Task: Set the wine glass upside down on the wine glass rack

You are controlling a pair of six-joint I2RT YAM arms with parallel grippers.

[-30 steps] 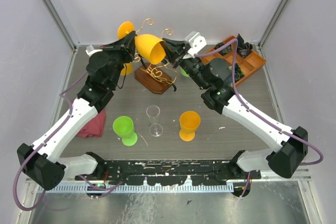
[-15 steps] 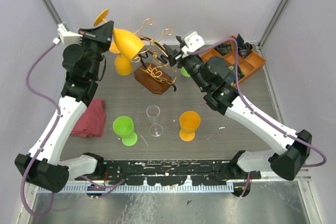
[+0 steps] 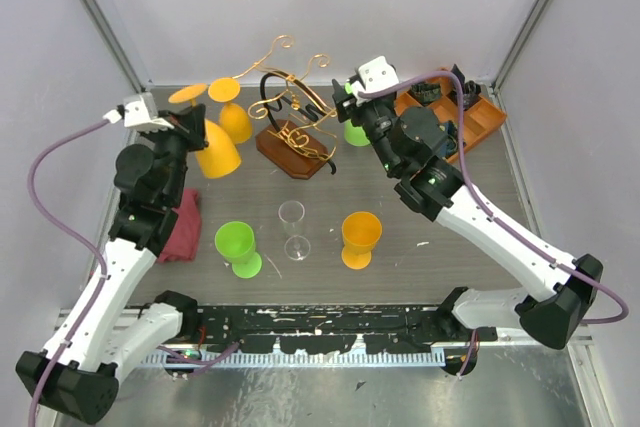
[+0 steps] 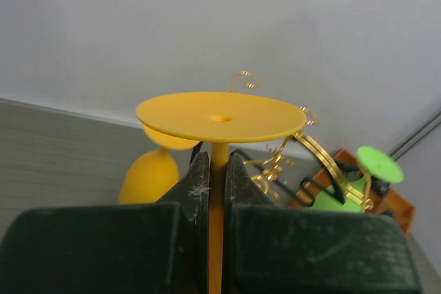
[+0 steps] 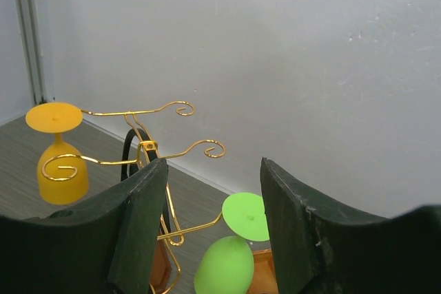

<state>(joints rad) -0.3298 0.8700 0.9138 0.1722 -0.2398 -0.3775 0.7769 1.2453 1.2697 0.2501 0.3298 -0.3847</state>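
Observation:
My left gripper will next move down and to the right in the top view, since the empty hook [image 3: 259, 109] beside the hanging orange glass is below it there.
My left gripper [image 3: 192, 113] is shut on the stem of an orange wine glass [image 3: 207, 147] held upside down, with its foot [image 4: 220, 116] on top, just left of the wine glass rack [image 3: 292, 82]. The stem runs between the fingers [image 4: 194, 184]. The rack is gold wire on a brown wooden base [image 3: 290, 150]. An orange glass [image 3: 235, 119] hangs on its left side and a green glass [image 5: 226, 268] on its right. My right gripper [image 5: 213, 164] stands open and empty just right of the rack, above the green glass.
A green glass [image 3: 238, 247], a clear glass [image 3: 292, 227] and an orange glass [image 3: 360, 238] stand upright on the near table. A red cloth [image 3: 176, 233] lies under my left arm. An orange compartment tray [image 3: 470, 119] sits at the back right.
My right gripper opened, let go of the orange glass's rim and drew back to the right. My left arm swung the glass left and down, turning it from sideways to upside down.

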